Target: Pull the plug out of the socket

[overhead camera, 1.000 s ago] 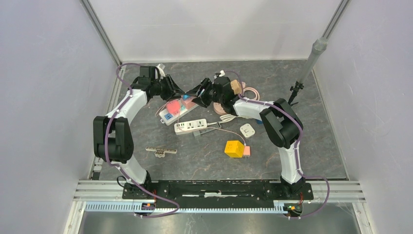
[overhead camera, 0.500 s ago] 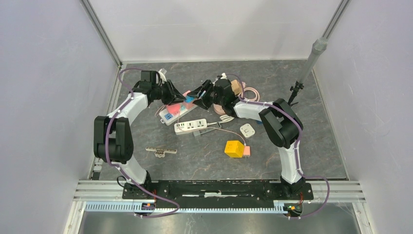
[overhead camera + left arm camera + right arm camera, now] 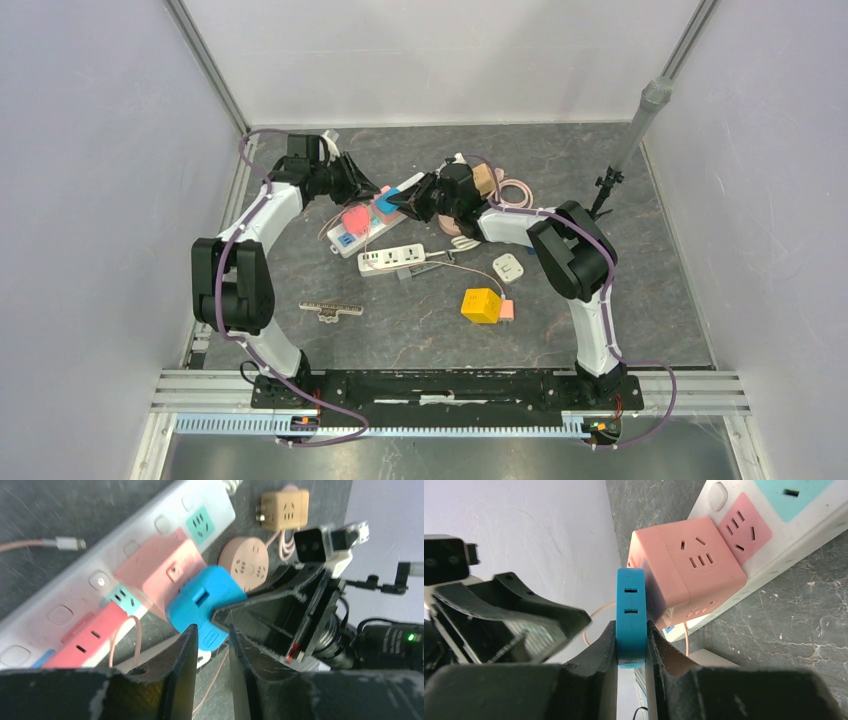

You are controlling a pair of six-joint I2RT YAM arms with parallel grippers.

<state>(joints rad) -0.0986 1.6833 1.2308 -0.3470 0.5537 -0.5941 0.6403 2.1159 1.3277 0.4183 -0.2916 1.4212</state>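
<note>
The tabletop beside the small white adapter is clear, to the gripper's right in the top view, so my right gripper should next pull toward it and bring the plug down there.
A blue plug sits against a pink cube adapter on the white power strip socket. My right gripper is shut on the blue plug, one finger on each flat side. Its prongs are hidden, so I cannot tell whether they sit in the socket. My left gripper hovers just left of the plug, jaws nearly together with nothing between them. The strip lies flat on the surface.
A second white power strip lies just nearer. A yellow cube, a small white adapter, a round beige socket and a tan cube adapter lie around. A tripod pole stands at the right.
My right gripper, open a moment ago, has closed on the blue plug. The left gripper has kept its place by the strip and stays nearly closed.
</note>
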